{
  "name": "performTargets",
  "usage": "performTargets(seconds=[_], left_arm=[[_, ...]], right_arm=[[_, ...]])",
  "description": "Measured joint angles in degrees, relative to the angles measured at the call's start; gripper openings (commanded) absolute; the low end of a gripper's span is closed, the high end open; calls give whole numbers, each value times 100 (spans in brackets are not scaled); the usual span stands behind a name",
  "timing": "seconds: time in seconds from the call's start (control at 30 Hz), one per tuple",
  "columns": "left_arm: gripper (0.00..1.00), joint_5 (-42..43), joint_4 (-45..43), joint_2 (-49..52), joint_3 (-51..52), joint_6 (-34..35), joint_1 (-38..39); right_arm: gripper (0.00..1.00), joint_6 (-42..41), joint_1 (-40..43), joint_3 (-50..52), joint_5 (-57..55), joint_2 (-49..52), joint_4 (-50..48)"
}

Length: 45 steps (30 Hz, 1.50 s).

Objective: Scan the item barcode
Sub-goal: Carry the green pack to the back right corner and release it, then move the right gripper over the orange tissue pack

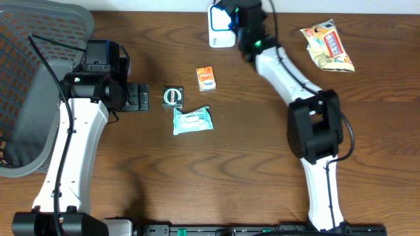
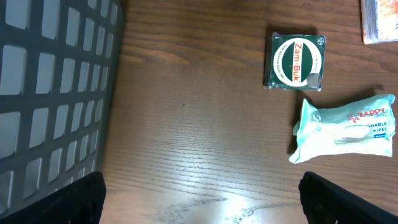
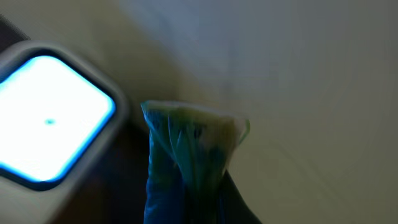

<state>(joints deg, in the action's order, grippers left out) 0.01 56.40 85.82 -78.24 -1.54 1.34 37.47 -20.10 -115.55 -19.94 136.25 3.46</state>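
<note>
I will next move the packet point(image 1: 224, 19) in my right gripper away from the scanner point(image 1: 218, 36) to the yellow snack bag, because that spot is away from the items in the middle of the table.
A blue-green plastic packet point(image 3: 193, 143) is pinched by my right gripper point(image 3: 186, 208), which is shut on it; its crimped top edge points up. The packet point(image 1: 224, 19) is held right at the white scanner point(image 1: 218, 36) by the table's far edge. In the right wrist view the scanner's window point(image 3: 50, 118) glows bright blue-white just left of the packet. No barcode shows. My left gripper point(image 2: 202, 208) hangs open over bare wood, both dark fingers point(image 2: 74, 199) wide apart with nothing between them; overhead it point(image 1: 139, 98) sits beside the basket.
A grey mesh basket point(image 1: 33, 85) fills the left side. A green Zam-Buk tin point(image 1: 172, 96), a pale wipes pack point(image 1: 192, 120) and a small orange box point(image 1: 206, 78) lie mid-table. A yellow snack bag point(image 1: 328, 44) lies at the far right.
</note>
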Motion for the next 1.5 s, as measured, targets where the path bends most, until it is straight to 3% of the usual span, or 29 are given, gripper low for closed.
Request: performTargets(seconds=[0.37, 0.4, 0.43, 0.47, 0.53, 0.6, 0.87, 1.13, 1.33, 1.5], left_arm=[[98, 0, 0, 0, 0, 0, 0], [98, 0, 0, 0, 0, 0, 0], [98, 0, 0, 0, 0, 0, 0], [98, 0, -2, 0, 0, 0, 0], [98, 0, 0, 0, 0, 0, 0], [98, 0, -2, 0, 0, 0, 0], [98, 0, -2, 0, 0, 0, 0], [98, 0, 0, 0, 0, 0, 0], [98, 0, -2, 0, 0, 0, 0], [98, -2, -2, 0, 2, 0, 0]], right_arm=[[2, -887, 1550, -636, -503, -50, 2588], [18, -968, 1679, -636, -509, -50, 2734], [41, -1082, 1832, -636, -507, -50, 2889], [70, -1152, 1971, -636, -466, -50, 3012], [90, -1200, 2155, -636, -387, -50, 3228], [99, -1290, 2288, -634, -310, -50, 3407], [99, -1808, 2337, -634, 17, -52, 3626], [99, -2190, 1794, -627, 551, -485, 3668], [99, -2345, 953, -634, 2111, -1401, 3960], [99, -2487, 162, -695, 3770, -1563, 4684]])
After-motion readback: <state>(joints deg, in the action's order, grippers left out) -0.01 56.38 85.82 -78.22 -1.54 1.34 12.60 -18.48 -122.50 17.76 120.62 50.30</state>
